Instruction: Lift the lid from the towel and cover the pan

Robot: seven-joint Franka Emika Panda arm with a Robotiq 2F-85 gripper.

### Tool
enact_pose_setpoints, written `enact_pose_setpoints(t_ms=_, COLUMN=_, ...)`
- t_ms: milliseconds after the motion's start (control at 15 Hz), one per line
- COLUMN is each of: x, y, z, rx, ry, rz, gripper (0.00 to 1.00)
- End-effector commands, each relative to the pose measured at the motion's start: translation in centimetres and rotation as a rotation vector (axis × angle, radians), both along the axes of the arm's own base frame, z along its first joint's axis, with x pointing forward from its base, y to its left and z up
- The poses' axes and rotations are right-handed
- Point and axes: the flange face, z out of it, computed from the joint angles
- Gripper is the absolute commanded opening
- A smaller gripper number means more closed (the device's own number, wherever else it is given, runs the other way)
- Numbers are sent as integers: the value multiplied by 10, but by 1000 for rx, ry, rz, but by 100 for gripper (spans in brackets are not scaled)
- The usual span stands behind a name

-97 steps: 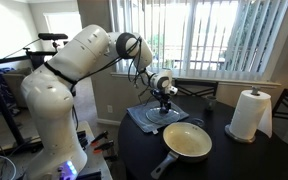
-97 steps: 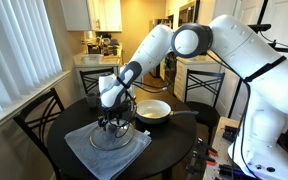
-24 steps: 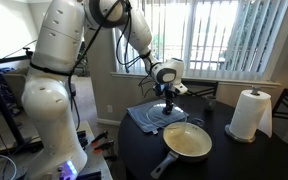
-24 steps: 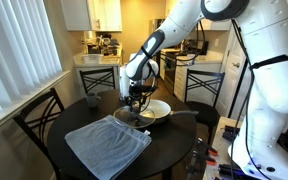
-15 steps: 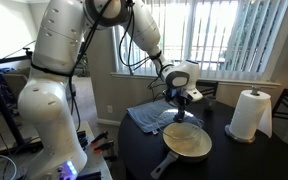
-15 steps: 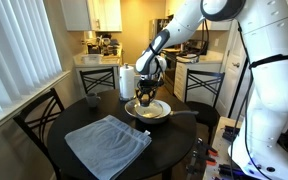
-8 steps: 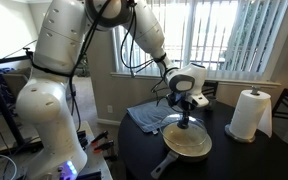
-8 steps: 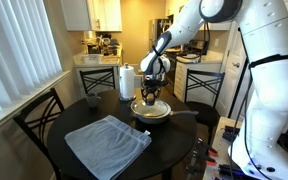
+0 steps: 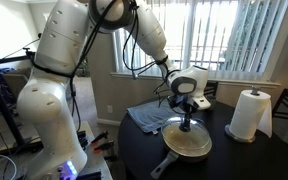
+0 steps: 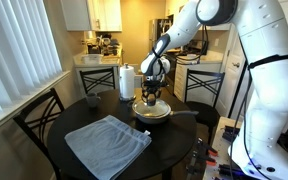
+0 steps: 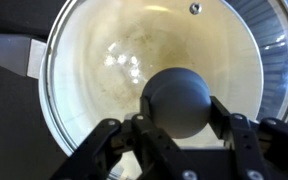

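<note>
The lid still hovers above the pan. Next, the lid eases down with my gripper until the glass lid (image 9: 188, 139) (image 11: 104, 60) meets the pan's rim, then my gripper releases the knob.
The glass lid (image 11: 104, 60) with its metal rim lies over the cream-inside pan (image 9: 189, 146), whose dark handle (image 9: 164, 165) points toward the table's front. My gripper (image 11: 180, 112) is shut on the lid's dark round knob (image 11: 176, 95), a finger on each side. In both exterior views the gripper (image 9: 187, 120) (image 10: 150, 98) stands straight down over the pan (image 10: 152, 111). The grey-blue towel (image 10: 107, 143) lies flat and bare on the dark round table (image 10: 174, 150), beside the pan; it shows too as towel (image 9: 144, 117).
An upright white paper-towel roll (image 9: 248, 114) (image 10: 126, 81) stands on the table past the pan. Dark chairs (image 10: 39, 118) ring the table. The window blinds (image 9: 224, 35) hang behind.
Over six seconds the lid went from the towel, up and across to the pan. In the last second it came down over the pan; the grip stayed shut.
</note>
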Motion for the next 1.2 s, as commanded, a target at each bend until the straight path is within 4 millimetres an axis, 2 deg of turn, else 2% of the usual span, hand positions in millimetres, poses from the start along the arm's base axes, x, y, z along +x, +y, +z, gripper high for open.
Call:
enact_pose_setpoints(t_ms=0, x=2, y=-9, z=6, rx=-15, ry=9, rz=-59, gripper=33)
enact_pose_setpoints(t_ms=400, x=5, y=-15, z=-6, rx=-42, ry=35, rz=-108, gripper=33)
enact_pose_setpoints(t_ms=1133, x=25, y=2, z=-12, rx=-61, ry=36, rz=-122, gripper=33)
